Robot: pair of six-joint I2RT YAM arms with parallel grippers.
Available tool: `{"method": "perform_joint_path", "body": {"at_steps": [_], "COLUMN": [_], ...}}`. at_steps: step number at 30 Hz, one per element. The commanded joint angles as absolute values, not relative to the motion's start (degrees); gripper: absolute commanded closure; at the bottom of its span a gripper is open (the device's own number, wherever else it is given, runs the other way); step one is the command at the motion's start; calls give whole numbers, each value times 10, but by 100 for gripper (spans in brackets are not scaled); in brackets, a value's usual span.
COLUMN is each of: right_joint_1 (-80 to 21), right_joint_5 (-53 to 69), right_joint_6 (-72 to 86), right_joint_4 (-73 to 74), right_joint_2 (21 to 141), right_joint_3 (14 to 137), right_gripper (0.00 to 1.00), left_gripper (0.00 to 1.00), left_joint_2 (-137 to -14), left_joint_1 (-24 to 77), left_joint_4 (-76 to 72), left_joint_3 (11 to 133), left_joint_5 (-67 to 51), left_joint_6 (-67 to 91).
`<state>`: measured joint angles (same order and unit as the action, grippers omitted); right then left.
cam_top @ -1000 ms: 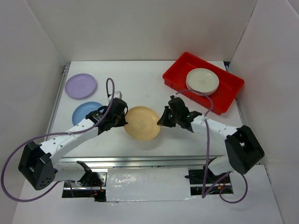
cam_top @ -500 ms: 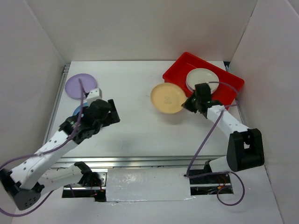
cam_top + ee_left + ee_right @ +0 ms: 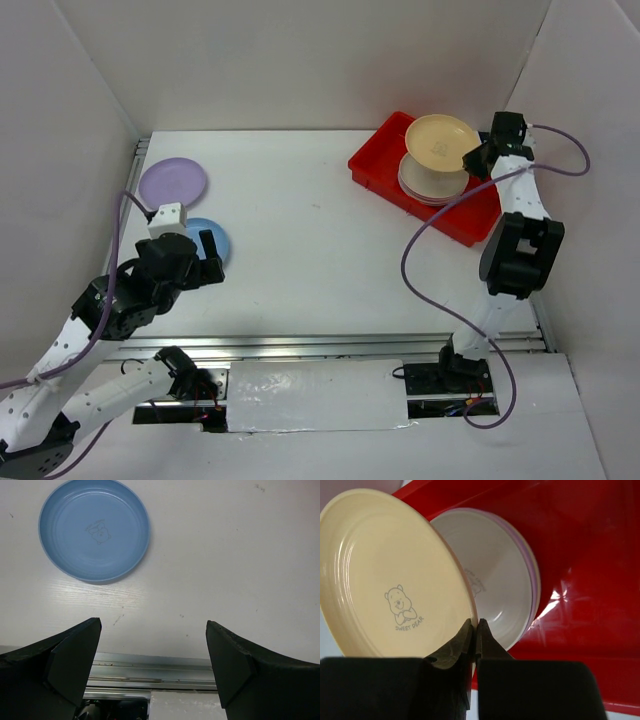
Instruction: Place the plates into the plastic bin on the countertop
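The left gripper turns and lowers its fingers to the left in the wrist view next, astride the blue plate's near rim [image 3: 96, 579] below it.
My right gripper [image 3: 478, 158] [image 3: 475, 628] is shut on the rim of a yellow-orange plate [image 3: 440, 140] [image 3: 390, 575], holding it in the air over the red plastic bin [image 3: 480, 215] [image 3: 590, 555]. A stack of plates, cream on top [image 3: 425, 185] [image 3: 495, 590], lies in the bin under it. A light blue plate [image 3: 222, 238] [image 3: 95, 530] and a lilac plate [image 3: 172, 184] rest on the white countertop [image 3: 300, 230] at the left. My left gripper [image 3: 205, 262] [image 3: 152, 645] hangs open and empty just near of the blue plate.
White walls enclose the countertop on three sides. A metal rail [image 3: 300, 345] [image 3: 155, 667] runs along the near edge. Purple cables [image 3: 425, 260] loop from both arms over the table.
My right arm has carried the yellow-orange plate from mid-table to above the bin. My left gripper let go of it, opened and drew back to the left, beside the blue plate.
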<state>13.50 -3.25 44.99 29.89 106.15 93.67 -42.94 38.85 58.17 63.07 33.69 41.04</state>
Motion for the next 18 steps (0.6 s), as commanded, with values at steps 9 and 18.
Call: {"method": "perform_joint_path", "body": {"at_steps": [9,18], "right_joint_1": [138,74], "right_joint_5": [19,183], "right_joint_6": [426,395], "right_joint_4": [352,232], "right_joint_2": [1026,759], "right_joint_3": [987,743], "right_gripper": [0,0], "left_gripper": [1,1], "left_joint_2": [-442,-460], "left_joint_1": [360,280], "left_joint_4": [575,384], "left_joint_3": [635,472], "left_joint_5": [342,296], "left_joint_6": [426,663]}}
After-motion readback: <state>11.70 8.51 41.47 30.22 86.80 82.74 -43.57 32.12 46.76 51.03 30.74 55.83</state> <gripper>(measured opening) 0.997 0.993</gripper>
